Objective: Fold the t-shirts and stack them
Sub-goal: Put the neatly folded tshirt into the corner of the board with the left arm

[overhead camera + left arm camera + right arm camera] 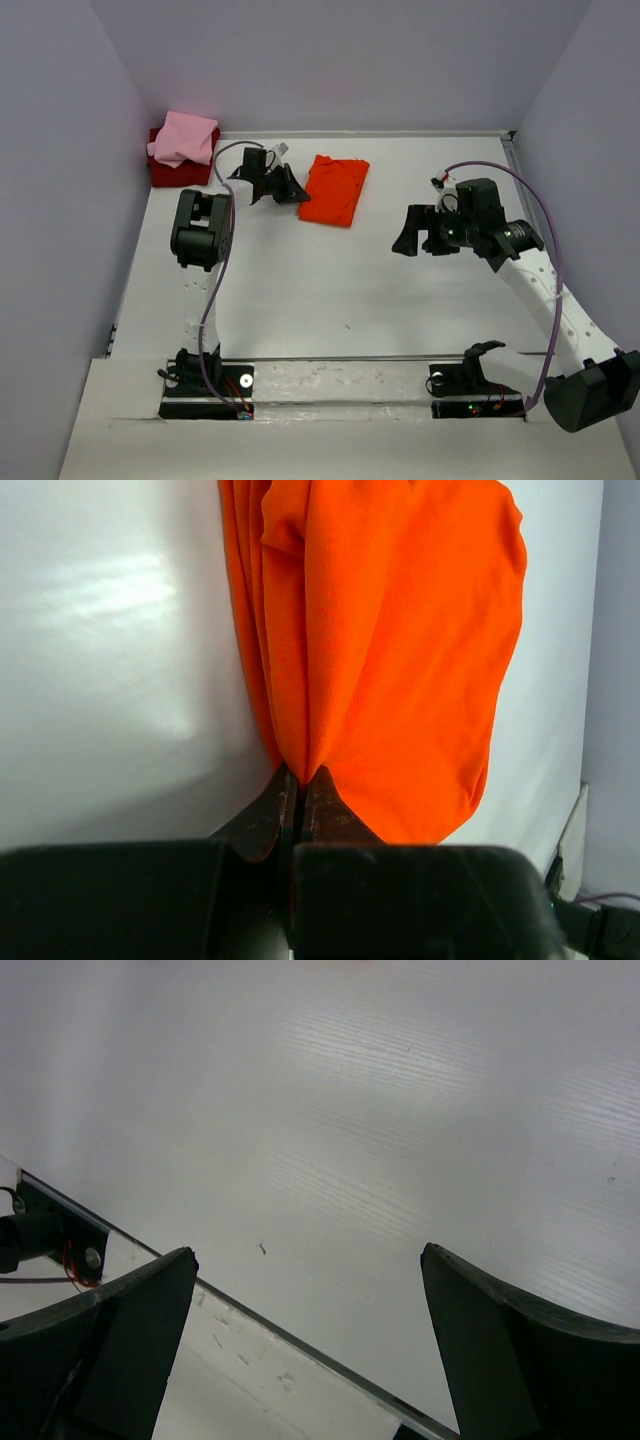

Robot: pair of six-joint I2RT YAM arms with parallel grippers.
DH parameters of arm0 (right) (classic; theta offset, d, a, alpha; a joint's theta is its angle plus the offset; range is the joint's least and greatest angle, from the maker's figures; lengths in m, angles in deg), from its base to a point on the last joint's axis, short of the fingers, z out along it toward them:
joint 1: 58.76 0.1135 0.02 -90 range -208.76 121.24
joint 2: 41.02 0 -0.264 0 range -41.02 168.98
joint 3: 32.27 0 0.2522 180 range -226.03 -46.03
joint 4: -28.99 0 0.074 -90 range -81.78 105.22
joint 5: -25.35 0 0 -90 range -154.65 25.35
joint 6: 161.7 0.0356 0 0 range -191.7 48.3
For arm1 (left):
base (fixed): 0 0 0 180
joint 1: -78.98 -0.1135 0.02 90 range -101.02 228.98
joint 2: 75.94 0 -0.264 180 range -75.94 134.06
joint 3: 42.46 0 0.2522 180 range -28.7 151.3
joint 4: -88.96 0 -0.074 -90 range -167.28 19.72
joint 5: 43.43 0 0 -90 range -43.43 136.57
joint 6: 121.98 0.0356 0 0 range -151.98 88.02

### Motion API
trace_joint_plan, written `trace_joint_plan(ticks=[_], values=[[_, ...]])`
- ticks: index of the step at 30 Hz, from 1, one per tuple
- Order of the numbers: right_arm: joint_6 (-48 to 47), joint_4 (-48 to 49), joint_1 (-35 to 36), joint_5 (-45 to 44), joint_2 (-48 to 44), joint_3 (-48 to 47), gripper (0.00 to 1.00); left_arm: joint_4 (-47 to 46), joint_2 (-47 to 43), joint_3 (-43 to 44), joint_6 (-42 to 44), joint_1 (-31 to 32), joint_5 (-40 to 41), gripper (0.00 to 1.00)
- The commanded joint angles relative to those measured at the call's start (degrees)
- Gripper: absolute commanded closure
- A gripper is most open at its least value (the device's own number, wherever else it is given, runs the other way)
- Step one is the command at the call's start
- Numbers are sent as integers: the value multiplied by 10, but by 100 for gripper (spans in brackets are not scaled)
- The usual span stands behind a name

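Note:
I need to slide the orange-red t-shirt to the left in the top view next with my left gripper, then release it beside the dark red t-shirt (165,172), because there is empty table between them.
A bright orange-red t-shirt (334,189) lies folded into a narrow rectangle at the back middle of the table. My left gripper (297,192) is at its left edge, shut on a pinch of that cloth. In the left wrist view the orange-red t-shirt (400,650) bunches into folds that run down into the closed jaws of the left gripper (298,776). A light pink t-shirt (184,138) sits folded on a dark red t-shirt (165,172) in the back left corner. My right gripper (408,243) hovers open over bare table at the right, holding nothing; the right gripper (310,1260) shows only table between its fingers.
Grey walls close in the table on the left, back and right. A metal strip (300,1345) marks the table's near edge below the right gripper. The arm bases (205,385) stand at the near edge, with purple cables looping above both arms.

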Motion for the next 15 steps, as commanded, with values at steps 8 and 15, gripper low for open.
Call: trace_joint_plan(ticks=[8, 15], values=[[-4, -4, 3, 15, -13, -2, 0, 159, 85, 231, 73, -108, 26, 100], [-4, -8, 3, 17, -17, 1, 0, 201, 89, 262, 111, -170, 45, 100]])
